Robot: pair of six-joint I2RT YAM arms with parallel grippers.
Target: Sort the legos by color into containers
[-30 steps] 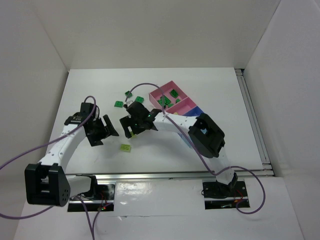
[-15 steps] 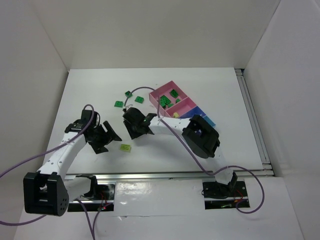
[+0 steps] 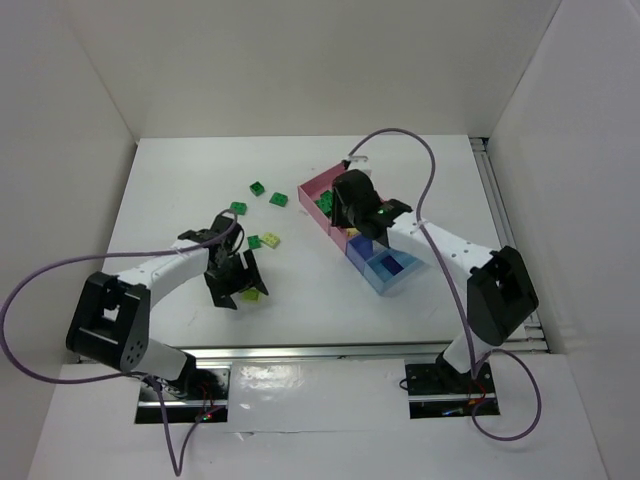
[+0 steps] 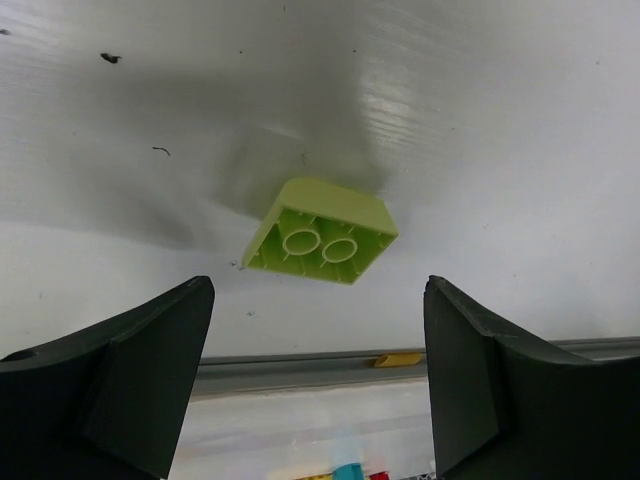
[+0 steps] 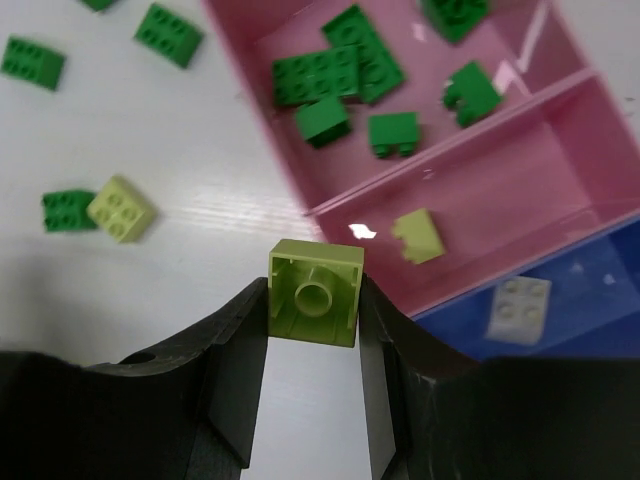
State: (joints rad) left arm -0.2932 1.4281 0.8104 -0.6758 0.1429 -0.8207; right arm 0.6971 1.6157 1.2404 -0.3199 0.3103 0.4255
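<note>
I need to carry the lime lego with my right gripper to the right in the wrist view, over the second pink bin (image 5: 385, 252), to let it go where a matching lime brick lies.
My right gripper (image 5: 313, 300) is shut on a lime lego (image 5: 316, 290), held underside up high above the table at the near edge of the containers (image 5: 500, 118). The first pink bin holds several dark green legos (image 5: 340, 70). In the second pink bin lies one lime brick (image 5: 418, 237), and in the blue bin a cream-white brick (image 5: 520, 308). In the top view this gripper (image 3: 352, 208) hovers over the pink bins (image 3: 310, 190). My left gripper (image 4: 320, 370) stands open, and an upside-down lime lego (image 4: 320, 232) lies on the table just beyond its fingertips.
Loose on the table left of the bins lie dark green bricks (image 3: 257, 188) (image 3: 278, 198) (image 3: 238, 208), and a dark green brick (image 5: 68, 208) touches a lime one (image 5: 120, 208). The light blue bin (image 3: 395, 275) ends the row. The table's front rail (image 4: 300, 370) runs close behind the left fingers.
The right gripper shut on a lime brick at the table's middle and swung right with it to the bins. The left gripper moved right and nearer, up to the lime brick by the front edge.
</note>
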